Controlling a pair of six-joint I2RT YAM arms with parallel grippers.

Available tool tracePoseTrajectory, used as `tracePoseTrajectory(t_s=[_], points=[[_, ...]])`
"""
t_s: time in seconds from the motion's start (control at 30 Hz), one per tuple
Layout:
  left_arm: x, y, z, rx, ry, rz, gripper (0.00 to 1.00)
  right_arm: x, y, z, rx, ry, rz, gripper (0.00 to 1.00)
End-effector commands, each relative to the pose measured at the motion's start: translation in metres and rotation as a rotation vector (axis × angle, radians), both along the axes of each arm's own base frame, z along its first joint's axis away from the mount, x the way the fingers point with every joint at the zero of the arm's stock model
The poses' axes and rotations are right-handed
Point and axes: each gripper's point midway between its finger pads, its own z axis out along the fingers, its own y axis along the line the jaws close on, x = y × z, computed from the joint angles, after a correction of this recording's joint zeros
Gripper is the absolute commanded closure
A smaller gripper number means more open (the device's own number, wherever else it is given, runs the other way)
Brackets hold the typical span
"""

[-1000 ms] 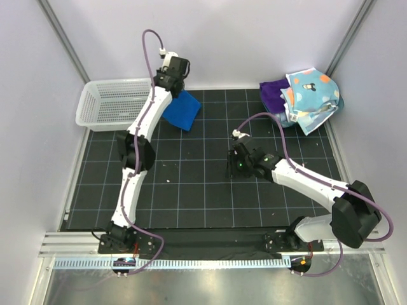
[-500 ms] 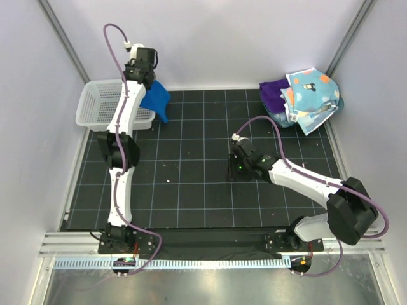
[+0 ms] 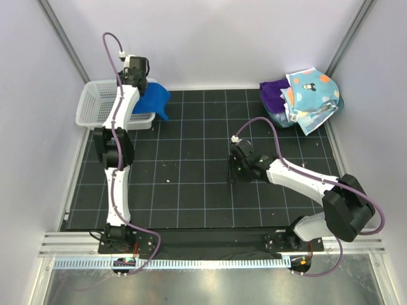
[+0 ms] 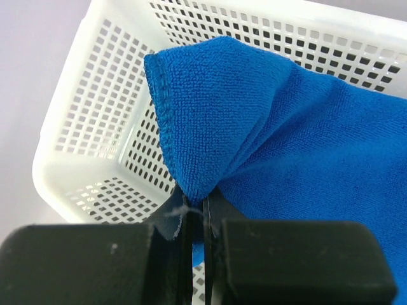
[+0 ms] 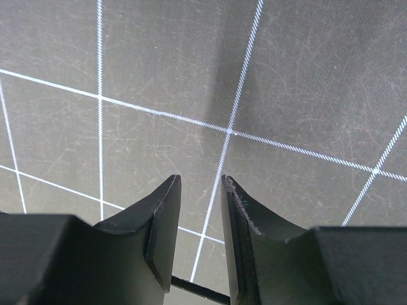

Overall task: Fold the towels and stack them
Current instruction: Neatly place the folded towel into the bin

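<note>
My left gripper should go down next, moving to the left in the top view, and let go of the towel over the bottom of the basket, because the towel's end hangs over the basket's rim.
My left gripper [image 3: 140, 88] is shut on a fold of the royal blue towel [image 3: 154, 100] and holds it at the right end of the white mesh basket [image 3: 95, 107]. In the left wrist view the gripper [image 4: 197, 213] pinches the towel [image 4: 299, 121] by a hemmed corner above the basket's floor [image 4: 102, 127]. My right gripper [image 3: 233, 169] hovers low over the black grid mat, its jaws a narrow gap apart and empty [image 5: 200, 190]. A polka-dot towel [image 3: 310, 92] and a purple towel [image 3: 273, 94] lie heaped at the back right corner.
The black mat with white grid lines [image 3: 191, 184] covers the table. Grey walls close in the left, back and right sides. The basket stands at the back left, partly off the mat.
My left arm has swung left, carrying the blue towel from the mat to over the basket's right end. My right gripper has barely shifted.
</note>
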Motion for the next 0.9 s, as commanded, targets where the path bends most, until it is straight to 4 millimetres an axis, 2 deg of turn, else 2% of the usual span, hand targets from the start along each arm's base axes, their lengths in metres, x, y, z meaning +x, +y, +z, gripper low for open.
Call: tracePoseTrajectory(t_s=[0.0,0.07,0.1,0.13,0.2,0.37,0.57,0.87], points=[[0.003,0.012,0.049,0.061,-0.127,0.024,1.00,0.003,0.005,0.002,0.018,-0.018,-0.001,0.61],[0.004,0.011,0.051,0.076,-0.142,0.023,1.00,0.004,0.006,0.000,0.022,-0.015,-0.005,0.61],[0.001,0.007,0.038,0.098,-0.110,0.016,1.00,0.003,0.007,0.000,0.025,-0.014,-0.004,0.61],[0.003,0.007,0.047,0.122,-0.151,0.031,1.00,0.003,0.007,0.000,0.027,-0.013,-0.002,0.61],[0.004,0.003,0.041,0.150,-0.134,0.020,1.00,0.004,0.007,0.000,0.026,-0.011,-0.003,0.61],[0.009,0.012,0.026,0.179,-0.108,0.034,1.00,0.001,0.005,-0.003,0.016,-0.004,-0.006,0.61],[0.018,0.022,0.022,0.208,-0.105,0.031,1.00,0.001,0.005,-0.004,0.008,0.001,-0.002,0.61],[0.023,0.041,0.004,0.226,-0.061,0.014,1.00,0.001,0.005,-0.008,-0.005,0.013,0.001,0.61]])
